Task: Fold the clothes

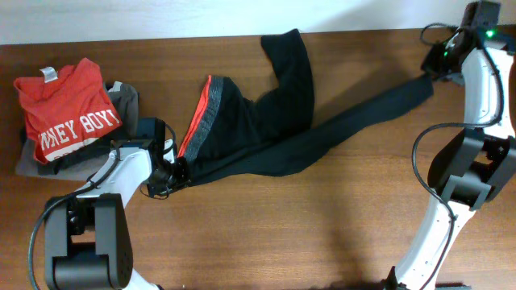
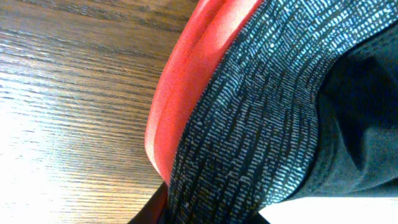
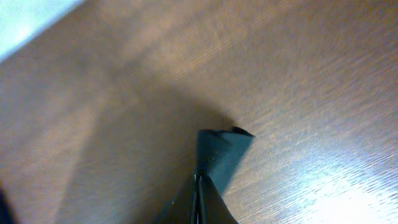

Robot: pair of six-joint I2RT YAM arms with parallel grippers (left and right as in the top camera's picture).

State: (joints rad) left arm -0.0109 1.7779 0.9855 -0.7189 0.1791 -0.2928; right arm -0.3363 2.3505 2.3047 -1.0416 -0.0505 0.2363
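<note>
The slanted leg should be pulled straight by my right gripper. Its cuff should then be lowered onto the open tabletop back of my gripper, to the gripper's right in the overhead view, and let go.
The clothes (image 1: 266,121) are long black trousers spread across the wooden table. The waistband (image 1: 205,113), with its red inner side and grey stripe, lies at the left. One leg bends up to the far edge; the other stretches right. My left gripper (image 1: 179,171) is shut on the lower end of the waistband, whose red and grey band (image 2: 249,118) fills the left wrist view above the left gripper (image 2: 205,213). My right gripper (image 1: 436,72) is shut on the cuff of the stretched leg. In the right wrist view a black cuff corner (image 3: 222,148) sticks out past the right gripper (image 3: 198,190).
A red T-shirt (image 1: 68,113) with white lettering lies on a grey folded garment (image 1: 125,98) at the table's left end, close behind my left arm. The table's far edge (image 1: 161,36) runs just beyond the upper trouser leg.
</note>
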